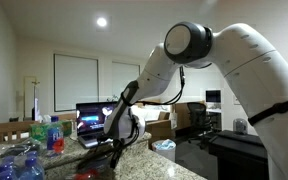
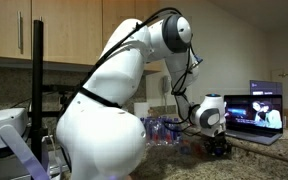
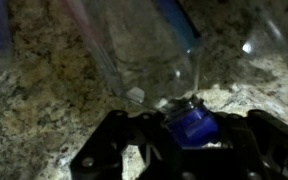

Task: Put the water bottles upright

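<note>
The bottle is still lying on its side. My gripper should next pull the blue cap point(image 3: 194, 127) up and over the clear bottle's body point(image 3: 139, 42) to stand the bottle upright, then let go.
In the wrist view a clear water bottle point(image 3: 149, 60) lies on its side on the granite counter, its blue cap point(image 3: 194, 127) toward me. My gripper point(image 3: 187, 128) is shut on that cap, with the black fingers on either side of it. In both exterior views the gripper point(image 1: 112, 152) point(image 2: 219, 146) is down at the counter surface. More water bottles point(image 1: 52, 135) stand at the back near the laptop, and others lie on their sides point(image 1: 19, 162). A cluster of bottles point(image 2: 164, 130) shows behind the arm.
An open laptop point(image 1: 92, 122) point(image 2: 259, 110) with a lit screen stands on the counter point(image 3: 34, 95) close to the gripper. Part of another clear bottle point(image 3: 279, 30) lies at the wrist view's upper right. A trash bin point(image 1: 164, 148) and office chair point(image 1: 194, 118) stand beyond the counter.
</note>
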`<state>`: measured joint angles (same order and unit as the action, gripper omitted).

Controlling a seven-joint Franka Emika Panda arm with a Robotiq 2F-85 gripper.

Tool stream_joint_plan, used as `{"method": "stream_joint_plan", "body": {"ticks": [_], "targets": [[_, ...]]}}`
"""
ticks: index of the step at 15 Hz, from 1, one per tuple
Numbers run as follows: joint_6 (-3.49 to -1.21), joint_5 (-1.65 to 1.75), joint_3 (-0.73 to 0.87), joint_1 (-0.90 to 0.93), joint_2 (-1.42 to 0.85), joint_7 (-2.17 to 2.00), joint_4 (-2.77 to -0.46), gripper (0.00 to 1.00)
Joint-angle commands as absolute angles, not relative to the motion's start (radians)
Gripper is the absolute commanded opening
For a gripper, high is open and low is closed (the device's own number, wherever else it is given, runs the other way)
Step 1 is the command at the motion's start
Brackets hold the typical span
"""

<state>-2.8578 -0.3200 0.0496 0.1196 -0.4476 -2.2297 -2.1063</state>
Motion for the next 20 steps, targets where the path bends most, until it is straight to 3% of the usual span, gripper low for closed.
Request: {"method": "stream_joint_plan", "body": {"ticks": [1,13,20], "targets": [[-2.973,-0.262,0.092,0.202,-0.345,-2.262,-2.232,0.02],[-3.116,-0.208,0.376,0.515,-0.206,-2.366,-2.314,0.02],[-3.062,-0.340,0.033,0.320,-0.194,-2.163,-2.238,0.02]]}}
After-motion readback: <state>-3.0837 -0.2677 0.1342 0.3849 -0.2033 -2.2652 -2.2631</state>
